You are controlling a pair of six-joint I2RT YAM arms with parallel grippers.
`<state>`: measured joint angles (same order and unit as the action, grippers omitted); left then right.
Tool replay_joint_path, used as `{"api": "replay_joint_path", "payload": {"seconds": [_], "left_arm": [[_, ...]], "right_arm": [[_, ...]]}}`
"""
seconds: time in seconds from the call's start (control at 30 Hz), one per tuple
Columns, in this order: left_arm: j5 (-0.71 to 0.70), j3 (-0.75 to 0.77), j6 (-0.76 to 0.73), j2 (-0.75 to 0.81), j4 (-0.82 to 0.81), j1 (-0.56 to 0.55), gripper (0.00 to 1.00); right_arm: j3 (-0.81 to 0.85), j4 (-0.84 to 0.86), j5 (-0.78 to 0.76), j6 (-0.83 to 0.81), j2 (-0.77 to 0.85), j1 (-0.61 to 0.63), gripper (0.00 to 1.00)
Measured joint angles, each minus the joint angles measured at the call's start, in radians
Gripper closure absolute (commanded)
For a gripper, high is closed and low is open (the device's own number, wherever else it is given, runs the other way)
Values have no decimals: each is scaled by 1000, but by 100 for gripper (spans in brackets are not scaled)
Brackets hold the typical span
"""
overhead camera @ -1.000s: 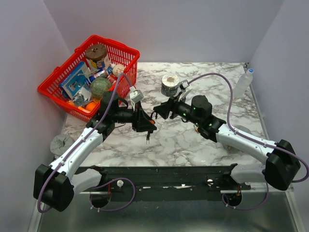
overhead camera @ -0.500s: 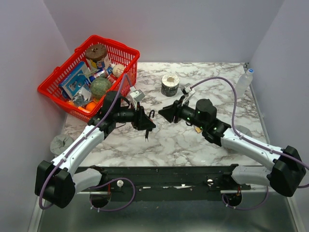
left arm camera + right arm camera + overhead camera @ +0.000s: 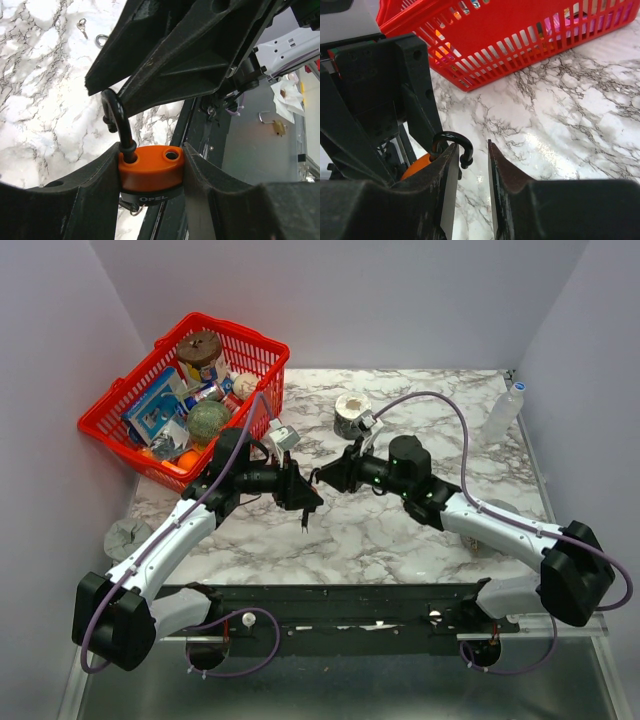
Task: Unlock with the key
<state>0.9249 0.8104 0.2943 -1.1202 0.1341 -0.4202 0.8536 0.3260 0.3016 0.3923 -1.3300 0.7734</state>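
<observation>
I need to turn my left gripper downward and lower the orange-and-black padlock onto the marble between the basket and the tape roll to release it, because the shackle already stands open.
My left gripper is shut on the orange-and-black padlock, holding it above the marble table. Its black shackle stands out of the body with one hole empty. A small black piece with a wire ring sticks out under the padlock; I take it for the key's head, its blade hidden. My right gripper is open with a narrow gap, and the shackle's free end sits between its fingertips, close to the left finger. The orange body shows behind that finger.
A red basket full of items stands at the back left. A tape roll is behind the grippers, a clear bottle at the far right, a grey cylinder at the left edge. A small brass padlock lies off the marble.
My right gripper drew back to the right half a second ago and has now come left again to the shackle. The left gripper has held the padlock almost still.
</observation>
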Motion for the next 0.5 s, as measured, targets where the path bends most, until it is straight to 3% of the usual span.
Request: {"api": "replay_joint_path", "payload": {"seconds": [0.37, 0.43, 0.5], "left_arm": [[30, 0, 10, 0, -22, -3, 100], [30, 0, 13, 0, -22, -6, 100], [19, 0, 10, 0, -20, -6, 100]], "right_arm": [[31, 43, 51, 3, -61, 0, 66], [31, 55, 61, 8, -68, 0, 64], [31, 56, 62, 10, -69, 0, 55]]}}
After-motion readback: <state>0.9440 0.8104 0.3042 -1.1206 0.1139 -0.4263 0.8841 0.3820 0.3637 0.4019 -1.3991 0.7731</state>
